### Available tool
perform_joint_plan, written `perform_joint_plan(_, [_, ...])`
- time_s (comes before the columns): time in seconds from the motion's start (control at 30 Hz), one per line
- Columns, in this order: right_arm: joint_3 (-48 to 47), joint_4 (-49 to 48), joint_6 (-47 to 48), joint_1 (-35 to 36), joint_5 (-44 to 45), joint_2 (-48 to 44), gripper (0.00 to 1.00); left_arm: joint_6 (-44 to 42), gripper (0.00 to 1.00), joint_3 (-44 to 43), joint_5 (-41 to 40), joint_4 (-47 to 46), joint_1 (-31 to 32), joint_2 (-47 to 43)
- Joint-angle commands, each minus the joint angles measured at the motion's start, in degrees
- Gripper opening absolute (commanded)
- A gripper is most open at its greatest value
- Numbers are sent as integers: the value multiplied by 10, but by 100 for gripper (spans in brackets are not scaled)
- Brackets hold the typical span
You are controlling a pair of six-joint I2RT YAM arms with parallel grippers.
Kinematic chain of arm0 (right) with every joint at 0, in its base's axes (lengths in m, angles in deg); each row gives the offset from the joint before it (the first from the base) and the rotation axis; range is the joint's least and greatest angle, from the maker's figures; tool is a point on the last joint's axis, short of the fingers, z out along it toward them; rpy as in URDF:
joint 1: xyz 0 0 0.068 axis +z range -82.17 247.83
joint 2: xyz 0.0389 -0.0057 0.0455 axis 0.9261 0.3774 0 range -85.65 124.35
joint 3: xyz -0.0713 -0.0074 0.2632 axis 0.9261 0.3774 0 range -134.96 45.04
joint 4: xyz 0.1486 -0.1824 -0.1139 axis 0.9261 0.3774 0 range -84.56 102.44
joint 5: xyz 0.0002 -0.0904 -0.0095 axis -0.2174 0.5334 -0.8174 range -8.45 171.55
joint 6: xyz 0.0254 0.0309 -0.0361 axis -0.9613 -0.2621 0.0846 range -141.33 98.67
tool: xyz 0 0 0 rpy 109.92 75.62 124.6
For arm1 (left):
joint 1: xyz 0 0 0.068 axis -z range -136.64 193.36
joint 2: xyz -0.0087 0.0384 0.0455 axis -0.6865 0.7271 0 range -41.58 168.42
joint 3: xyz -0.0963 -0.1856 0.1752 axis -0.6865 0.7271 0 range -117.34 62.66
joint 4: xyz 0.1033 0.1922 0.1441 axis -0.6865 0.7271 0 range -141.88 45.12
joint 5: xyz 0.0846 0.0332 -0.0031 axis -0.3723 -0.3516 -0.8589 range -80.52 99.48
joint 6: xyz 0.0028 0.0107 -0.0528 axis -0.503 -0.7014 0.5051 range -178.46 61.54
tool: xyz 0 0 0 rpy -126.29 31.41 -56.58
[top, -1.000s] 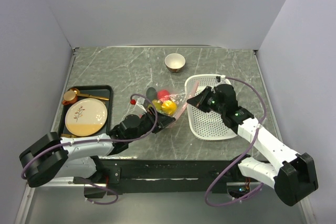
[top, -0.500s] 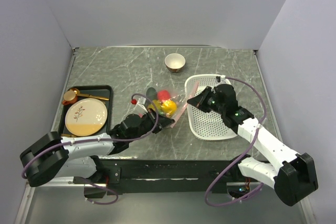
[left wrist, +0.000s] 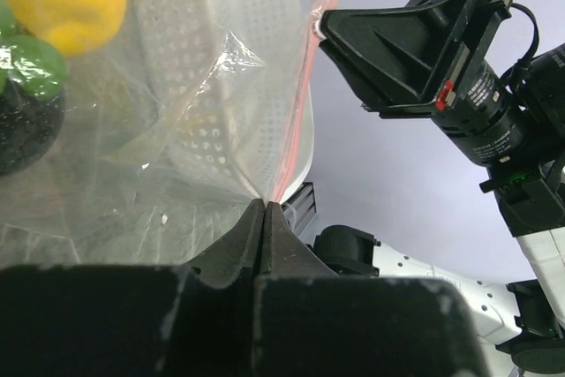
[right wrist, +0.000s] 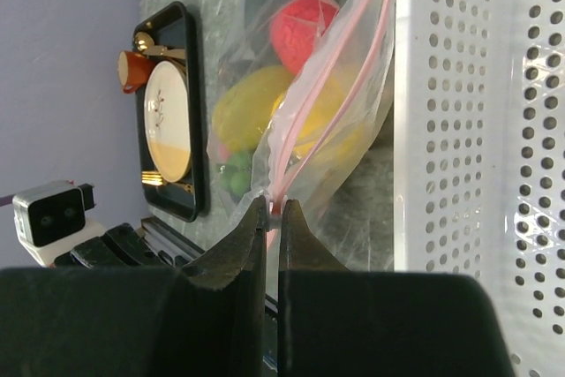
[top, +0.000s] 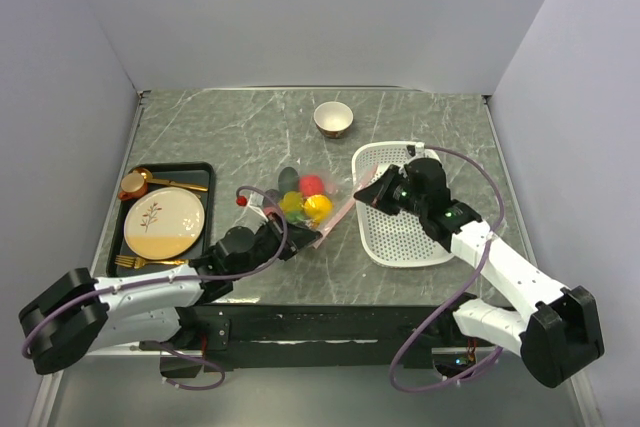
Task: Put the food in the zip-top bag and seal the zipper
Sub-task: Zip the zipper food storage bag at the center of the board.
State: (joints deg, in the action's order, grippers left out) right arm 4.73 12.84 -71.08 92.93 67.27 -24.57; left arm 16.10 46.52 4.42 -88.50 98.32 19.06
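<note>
The basket's side is to the right of the robot's right gripper in the top view. The gripper will pull the zipper over it to straighten the zipper's edges, then release.
The zip-top bag (top: 303, 223) lies stretched at mid-table between both grippers. Inside it sits the food: a red piece (top: 312, 185), a yellow piece (top: 318, 209), a green piece (top: 290, 202) and a dark piece (top: 288, 177). My left gripper (top: 300, 238) is shut on the bag's near corner, where the pink zipper (left wrist: 300, 103) runs down into its tips (left wrist: 265, 203). My right gripper (top: 366, 191) is shut on the zipper (right wrist: 291, 143) at the bag's far end, its tips (right wrist: 274, 209) pinching the strip. The right wrist view shows the red (right wrist: 300, 28), yellow (right wrist: 252, 108) and green (right wrist: 234, 174) food through the plastic.
A white perforated basket (top: 400, 232) lies right of the bag, under my right gripper. A white bowl (top: 333, 118) stands at the back. A black tray (top: 210, 207) with a plate (top: 164, 221) and cutlery sits at the left. Walls enclose the table.
My left gripper has shut on the bag's near corner and drawn back toward the left, pulling the bag taut and shifting the food leftward. The right gripper has held still.
</note>
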Motion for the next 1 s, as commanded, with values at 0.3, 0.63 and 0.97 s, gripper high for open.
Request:
perform_joint_plan(0.3, [-36,-2,20,-38,52,-15,4,0,1,40,-28,52,2,-74])
perform_joint_plan(0.63, [-39,6,28,-67,58,-18,5,1,1,58,-36,81,2,-105])
perform_joint_plan(0.97, [-48,8,41,-91,54,-15,5,6,1,73,-43,97,2,-129])
